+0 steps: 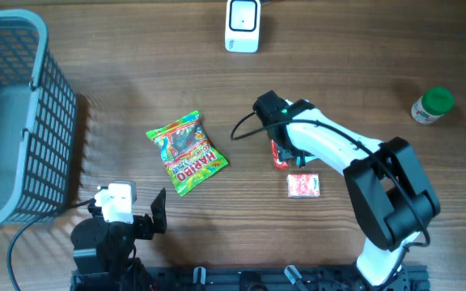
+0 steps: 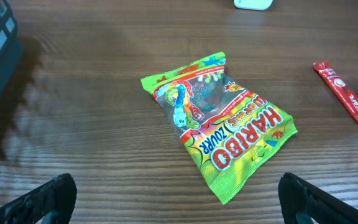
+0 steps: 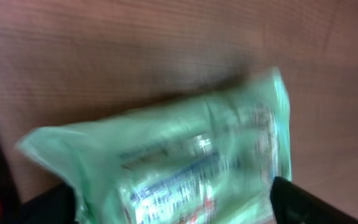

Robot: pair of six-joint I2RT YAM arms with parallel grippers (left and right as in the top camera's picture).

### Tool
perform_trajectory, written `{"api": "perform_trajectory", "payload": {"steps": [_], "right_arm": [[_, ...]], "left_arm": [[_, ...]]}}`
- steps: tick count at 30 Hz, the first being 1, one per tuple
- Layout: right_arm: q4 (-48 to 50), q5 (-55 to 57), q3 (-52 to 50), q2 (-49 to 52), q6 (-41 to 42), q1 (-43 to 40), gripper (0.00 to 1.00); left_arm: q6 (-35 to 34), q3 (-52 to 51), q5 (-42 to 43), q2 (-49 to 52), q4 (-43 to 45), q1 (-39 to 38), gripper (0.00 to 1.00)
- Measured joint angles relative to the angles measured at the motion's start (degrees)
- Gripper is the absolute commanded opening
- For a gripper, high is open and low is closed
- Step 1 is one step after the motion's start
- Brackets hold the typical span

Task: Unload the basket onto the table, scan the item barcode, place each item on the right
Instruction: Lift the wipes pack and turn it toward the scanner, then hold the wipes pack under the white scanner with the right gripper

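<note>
I will next keep my right gripper low and bring its fingers together across the green packet's printed side (image 3: 182, 186), since they are already at either side of it.
A pale green plastic packet (image 3: 166, 143) with blurred print fills the right wrist view. It lies on the wood between the fingers of my right gripper (image 3: 166, 208), whose jaws stand wide on either side of it; whether they touch it is unclear. From overhead, that gripper (image 1: 288, 152) hangs over a red stick sachet (image 1: 279, 158), with only a sliver of the green packet (image 1: 302, 160) showing. The white scanner (image 1: 243, 24) stands at the table's far edge. My left gripper (image 2: 182, 208) is open and empty near the front edge, just short of a green Haribo bag (image 2: 219, 124).
A grey mesh basket (image 1: 51, 121) stands at the left. A pink packet (image 1: 303, 185) lies just in front of the right gripper. A green-lidded bottle (image 1: 432, 105) sits at the far right. The Haribo bag (image 1: 187, 152) lies mid-table.
</note>
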Motion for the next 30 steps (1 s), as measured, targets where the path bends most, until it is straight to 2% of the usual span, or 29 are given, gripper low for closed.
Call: {"api": "perform_trajectory", "payload": {"steps": [2, 3, 4, 7, 8, 12, 17, 21, 24, 27, 30], "right_arm": [[3.5, 0.8, -1.3, -0.3, -2.4, 0.1, 0.56], [5.4, 0.9, -1.7, -0.2, -3.5, 0.2, 0.38], [6.7, 1.0, -2.1, 0.1, -3.9, 0.3, 0.34], [7.8, 0.9, -2.4, 0.8, -5.5, 0.0, 0.09], [7.9, 0.8, -2.4, 0.9, -6.3, -0.3, 0.04], [6.6, -2.4, -1.9, 0.5, -9.4, -2.6, 0.04], [0.0, -13.2, 2.6, 0.5, -11.5, -6.5, 0.04], [-11.6, -33.9, 8.6, 1.2, -11.8, -8.7, 0.04], [-21.4, -54.6, 17.4, 2.6, -11.7, -8.7, 0.04], [-25.8, -64.9, 25.2, 2.5, -11.8, -8.8, 0.04], [-26.7, -71.9, 28.0, 2.2, -11.7, -9.0, 0.04]], "left_arm": [[0.0, 0.0, 0.0, 0.0, 0.0, 0.0, 1.0], [0.0, 0.0, 0.0, 0.0, 0.0, 0.0, 1.0], [0.0, 0.0, 0.0, 0.0, 0.0, 0.0, 1.0], [0.0, 0.0, 0.0, 0.0, 0.0, 0.0, 1.0], [0.0, 0.0, 0.0, 0.0, 0.0, 0.0, 1.0], [0.0, 0.0, 0.0, 0.0, 0.0, 0.0, 1.0], [0.0, 0.0, 0.0, 0.0, 0.0, 0.0, 1.0], [0.0, 0.0, 0.0, 0.0, 0.0, 0.0, 1.0], [0.0, 0.0, 0.0, 0.0, 0.0, 0.0, 1.0], [0.0, 0.0, 0.0, 0.0, 0.0, 0.0, 1.0], [0.0, 0.0, 0.0, 0.0, 0.0, 0.0, 1.0]]}}
